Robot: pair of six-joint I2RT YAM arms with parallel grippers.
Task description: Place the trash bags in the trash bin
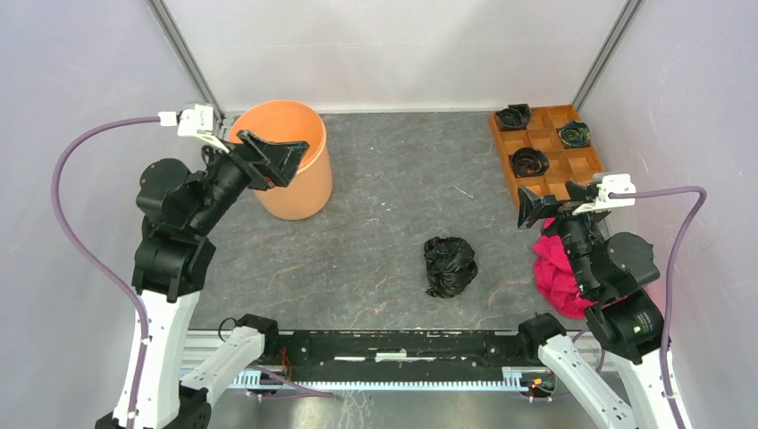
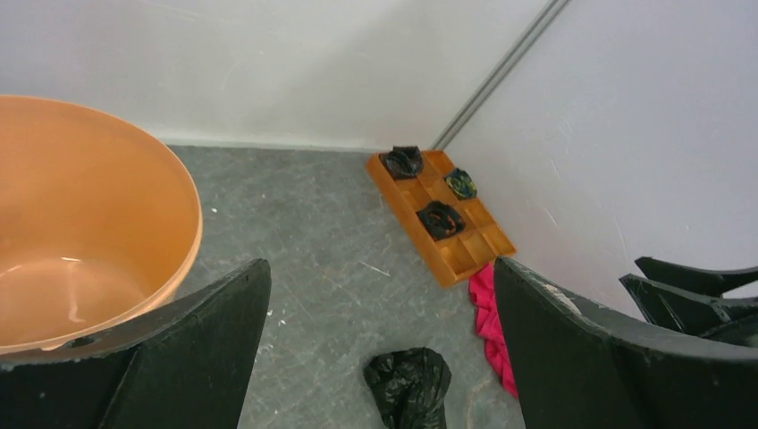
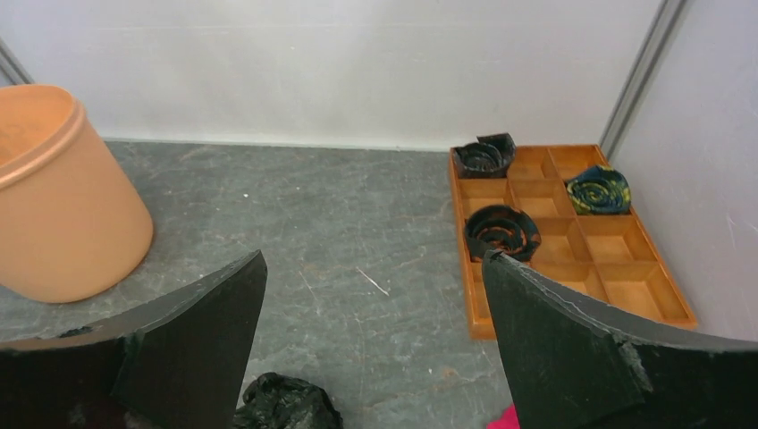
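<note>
My right gripper is raised, and next I need to tip it down and lower it back onto the bag's side facing the cloth [image 3: 318, 411].
The trash bag [image 1: 450, 265] is a crumpled lump of glossy black film lying on the grey table, right of centre. It also shows in the left wrist view [image 2: 409, 384] and the right wrist view [image 3: 286, 407]. The orange trash bin [image 1: 288, 183] stands upright at the back left, and its inside looks bare [image 2: 80, 232]. It also shows in the right wrist view [image 3: 63, 206]. My left gripper [image 1: 279, 156] hovers beside the bin's rim, open and empty [image 2: 383, 263]. My right gripper [image 1: 539, 209] is raised right of the bag, open and empty [image 3: 373, 256].
An orange-brown compartment tray [image 1: 581, 164] sits at the back right and holds three small coiled rolls, two black and one green and yellow [image 1: 528, 162]. A pink-red cloth [image 1: 559, 273] lies under my right arm near the right wall. White walls enclose the table on three sides.
</note>
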